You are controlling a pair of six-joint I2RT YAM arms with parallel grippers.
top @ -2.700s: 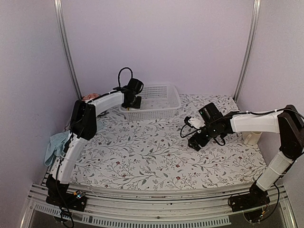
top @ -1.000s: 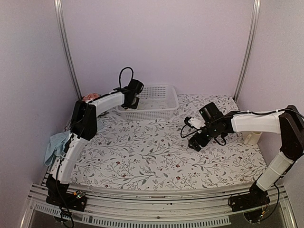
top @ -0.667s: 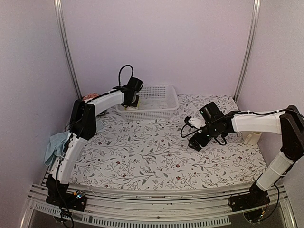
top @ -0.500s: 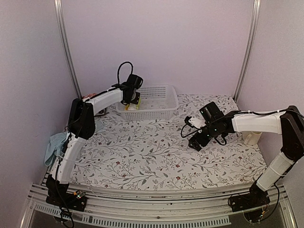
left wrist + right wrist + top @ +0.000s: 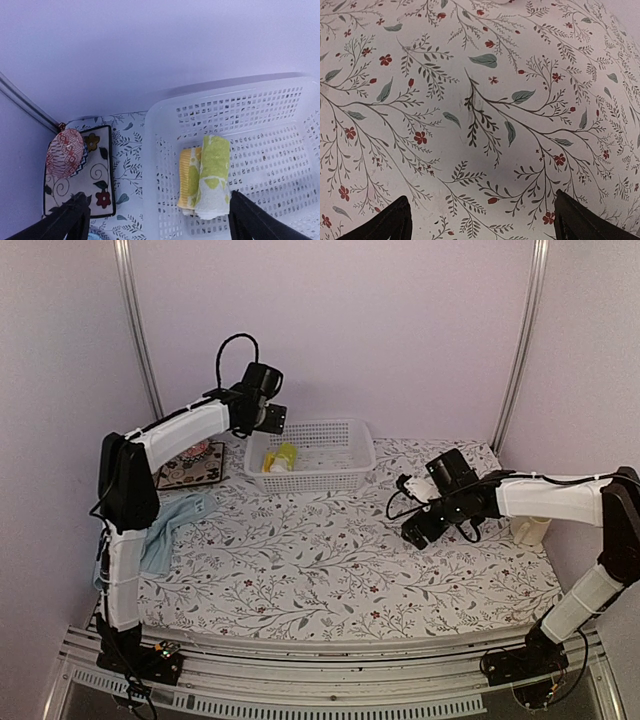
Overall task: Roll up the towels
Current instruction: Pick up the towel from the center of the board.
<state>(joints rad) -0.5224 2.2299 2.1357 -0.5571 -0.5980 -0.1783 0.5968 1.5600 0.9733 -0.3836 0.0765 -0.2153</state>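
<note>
The pale blue towel's basket-side corner juts out uncovered. So my left gripper draws back and down, to the left in the top view, onto that corner next.
A rolled yellow-green towel lies at the left end of the white basket. My left gripper hangs open above it, holding nothing, with the roll between and beyond its dark fingers. The pale blue towel lies crumpled and unrolled at the table's left side, near the left arm. My right gripper hovers open and low over the floral tablecloth at the right, with only cloth between its fingertips.
A pale floral mat with a dark rim and a red patterned round object on it lies left of the basket. A pale cup stands at the right edge. Walls close in on the back, left and right.
My left gripper has opened, left the yellow-green towel in the basket, and risen up and back. The lifted arm now uncovers the mat and more of the blue towel. The right arm barely shifted.
</note>
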